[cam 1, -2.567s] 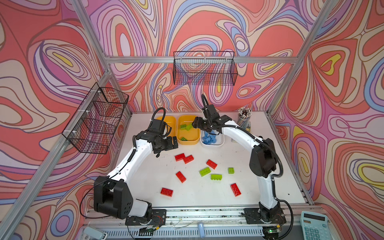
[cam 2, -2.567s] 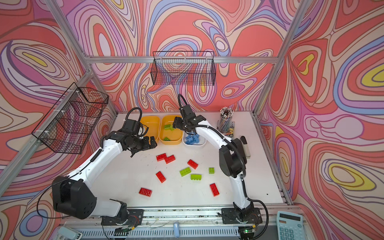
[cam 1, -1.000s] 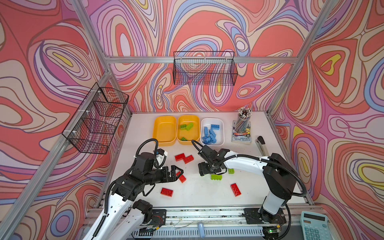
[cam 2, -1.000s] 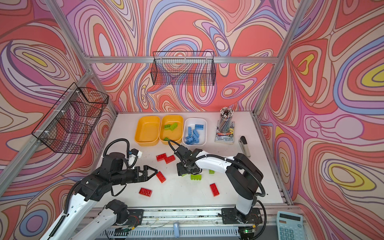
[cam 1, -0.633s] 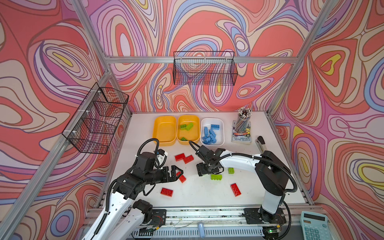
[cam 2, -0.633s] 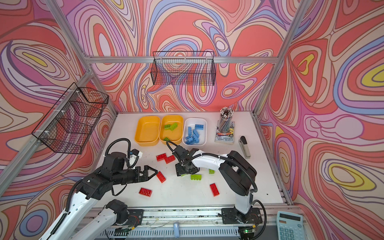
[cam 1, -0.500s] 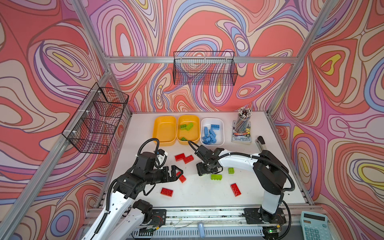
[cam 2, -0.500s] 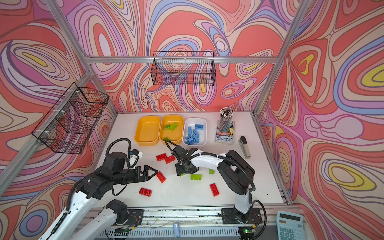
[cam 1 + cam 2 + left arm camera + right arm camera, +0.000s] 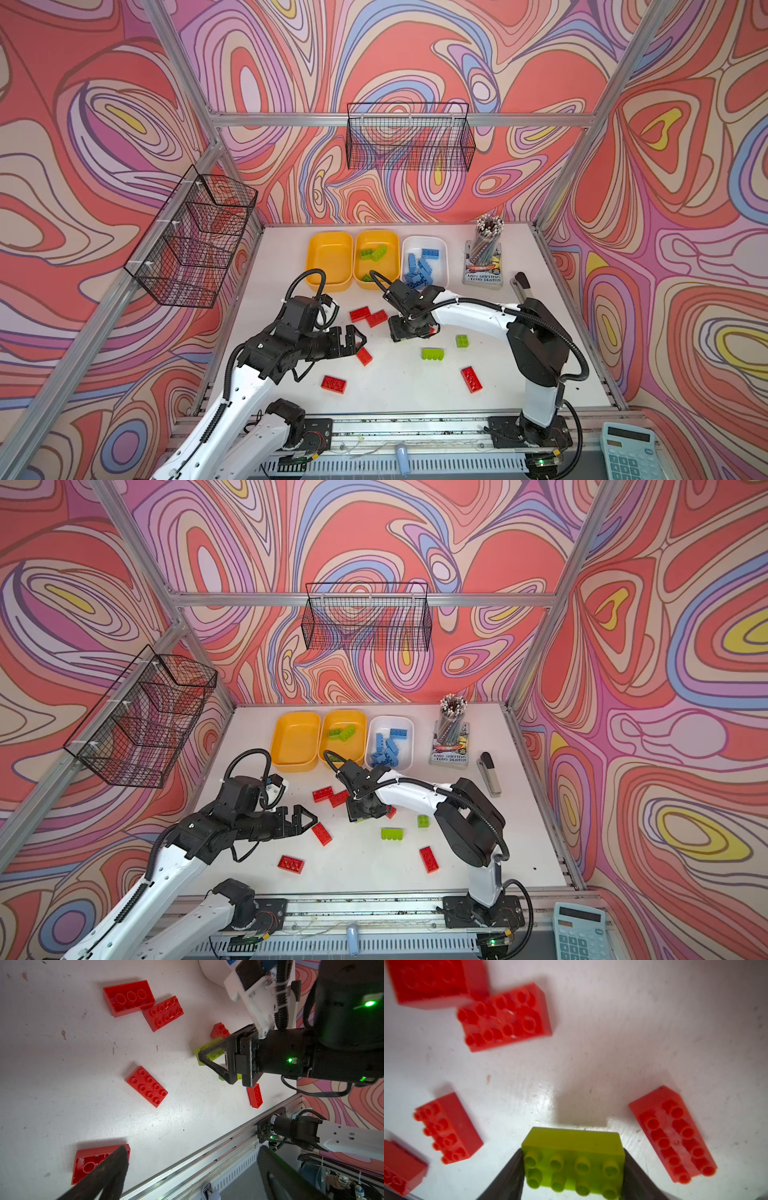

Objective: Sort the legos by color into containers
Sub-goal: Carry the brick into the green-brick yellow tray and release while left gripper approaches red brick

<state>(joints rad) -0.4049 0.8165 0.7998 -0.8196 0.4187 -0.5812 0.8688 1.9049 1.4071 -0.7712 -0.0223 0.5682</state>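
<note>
The right gripper rises, carries the lime green lego (image 9: pixel 573 1157) outward to the yellow container and releases it there next, since green legos lie inside that one beside the white one.
My right gripper (image 9: pixel 573 1169) is shut on a lime green lego (image 9: pixel 573 1157), one finger on each short end, low over the white table; it also shows in both top views (image 9: pixel 409 330) (image 9: pixel 363 810). My left gripper (image 9: pixel 355 336) (image 9: pixel 191 1167) stands open just left of a red lego (image 9: pixel 364 356). Several more red legos (image 9: pixel 368 316) (image 9: pixel 333 383) (image 9: pixel 471 379) and two loose green ones (image 9: pixel 432 354) (image 9: pixel 462 340) lie on the table. At the back stand an empty yellow container (image 9: pixel 328 262), a yellow container (image 9: pixel 384 270) with green legos and a white container (image 9: pixel 443 266) with blue legos.
A cup of pencils (image 9: pixel 487 241) stands on a book (image 9: pixel 482 276) at the back right, with a stapler (image 9: pixel 521 282) beside it. Black wire baskets (image 9: pixel 409 141) (image 9: pixel 195 237) hang on the walls. A metal rail (image 9: pixel 395 419) borders the front edge.
The right jaws have narrowed onto the lime green lego. The right arm's elbow has shifted slightly left. The left arm has moved slightly toward the back.
</note>
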